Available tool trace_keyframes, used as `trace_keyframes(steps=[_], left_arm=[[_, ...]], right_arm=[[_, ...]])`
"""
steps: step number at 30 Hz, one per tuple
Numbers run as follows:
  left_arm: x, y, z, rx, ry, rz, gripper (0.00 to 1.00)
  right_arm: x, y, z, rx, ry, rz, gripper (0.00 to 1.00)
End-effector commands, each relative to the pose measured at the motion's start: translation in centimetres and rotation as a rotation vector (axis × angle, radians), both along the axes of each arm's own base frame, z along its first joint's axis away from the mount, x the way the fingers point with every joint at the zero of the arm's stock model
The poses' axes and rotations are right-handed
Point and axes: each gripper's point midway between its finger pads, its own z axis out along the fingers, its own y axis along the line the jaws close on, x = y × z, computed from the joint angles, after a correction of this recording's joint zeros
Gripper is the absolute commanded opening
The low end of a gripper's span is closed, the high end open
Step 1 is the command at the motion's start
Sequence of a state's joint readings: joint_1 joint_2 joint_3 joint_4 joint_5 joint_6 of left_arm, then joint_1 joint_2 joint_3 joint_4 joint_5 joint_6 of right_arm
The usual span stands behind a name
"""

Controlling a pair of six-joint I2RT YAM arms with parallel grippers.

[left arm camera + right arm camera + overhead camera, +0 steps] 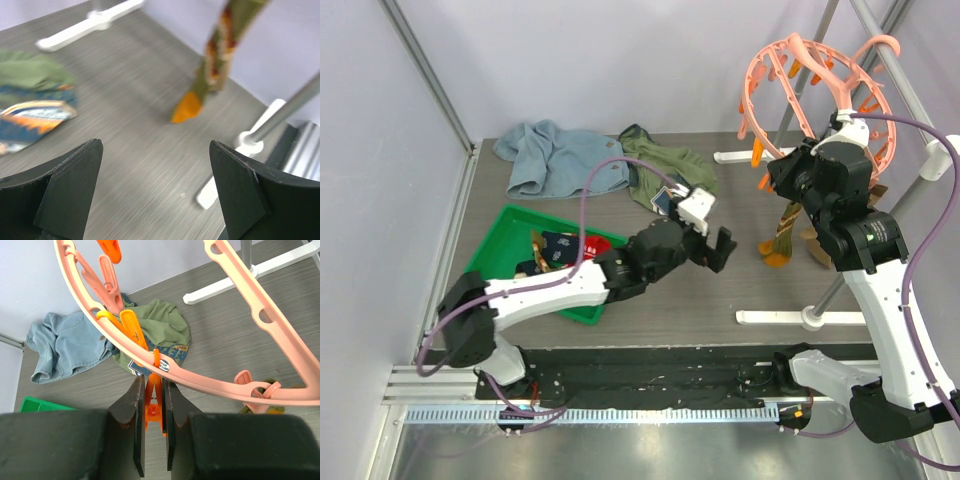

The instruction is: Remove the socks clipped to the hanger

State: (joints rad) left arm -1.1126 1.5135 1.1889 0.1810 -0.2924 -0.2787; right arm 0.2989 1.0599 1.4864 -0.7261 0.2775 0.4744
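Next I will move my left gripper toward the right in the top view, onto the hanging sock just above its orange toe (780, 235), since that end of the sock dangles free below the hanger's ring.
The salmon-pink hanger (817, 88) hangs from the grey rack at the back right. Its ring (260, 320) crosses the right wrist view. My right gripper (783, 178) (154, 382) is up under the ring, shut on an orange clip (156, 410) that dangles from it. An olive-green striped sock with an orange toe (780, 235) hangs below that gripper, its toe near the table. It also shows in the left wrist view (212, 65). My left gripper (715, 250) (155, 150) is open and empty, low over the table, left of the hanging sock. Navy and red socks (575, 245) lie in the green tray (505, 235).
A light-blue garment (555, 155) and an olive-green garment (665, 165) lie at the back of the table. The rack's white feet (800, 317) and grey pole (840, 280) stand around the hanging sock. More clips (107, 275) dangle from the ring.
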Motion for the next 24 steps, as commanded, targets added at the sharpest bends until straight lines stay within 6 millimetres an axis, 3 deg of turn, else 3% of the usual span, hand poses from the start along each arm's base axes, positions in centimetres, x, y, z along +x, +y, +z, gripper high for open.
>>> trace_keyframes(steps=[1, 2, 3, 6, 7, 8, 11, 18, 21, 22, 24], left_arm=[[-1.2, -5.7, 4.9, -0.158, -0.139, -0.136, 0.92], [-1.5, -6.6, 5.8, -0.172, -0.157, -0.160, 0.93], [-1.2, -7.9, 4.4, -0.160, -0.153, -0.168, 0.93], [-1.5, -10.1, 5.2, -0.194, -0.175, -0.199, 0.93], [-1.3, -11.2, 3.7, -0.179, -0.163, -0.206, 0.94], [-1.2, -11.8, 4.4, -0.198, -0.170, -0.213, 0.94], [-0.6, -13.7, 3.6, -0.200, -0.163, -0.216, 0.94], [2.2, -16.2, 1.7, -0.198, -0.173, -0.125, 0.87], [2.8, -16.2, 2.0, -0.218, -0.191, -0.095, 0.65], [3.0, -16.0, 1.7, -0.218, -0.190, -0.081, 0.50], [3.0, -15.5, 2.6, -0.245, -0.200, -0.067, 0.39]], right_arm=[[-0.5, 0.8, 2.7, 0.041, -0.083, 0.041, 0.01], [-0.5, 0.7, 2.8, 0.044, -0.086, 0.037, 0.01], [-0.4, 0.7, 2.7, 0.045, -0.084, 0.036, 0.01], [-0.2, 0.9, 2.6, 0.051, -0.082, 0.043, 0.01], [-0.1, 1.1, 2.4, 0.050, -0.074, 0.046, 0.01], [-0.1, 1.2, 2.4, 0.052, -0.074, 0.050, 0.01], [-0.1, 1.2, 2.4, 0.055, -0.074, 0.049, 0.01], [0.1, 1.5, 2.3, 0.067, -0.071, 0.058, 0.01], [0.1, 1.7, 2.3, 0.071, -0.070, 0.068, 0.01], [0.2, 1.7, 2.2, 0.068, -0.068, 0.067, 0.01], [0.1, 1.6, 2.3, 0.069, -0.072, 0.064, 0.03]])
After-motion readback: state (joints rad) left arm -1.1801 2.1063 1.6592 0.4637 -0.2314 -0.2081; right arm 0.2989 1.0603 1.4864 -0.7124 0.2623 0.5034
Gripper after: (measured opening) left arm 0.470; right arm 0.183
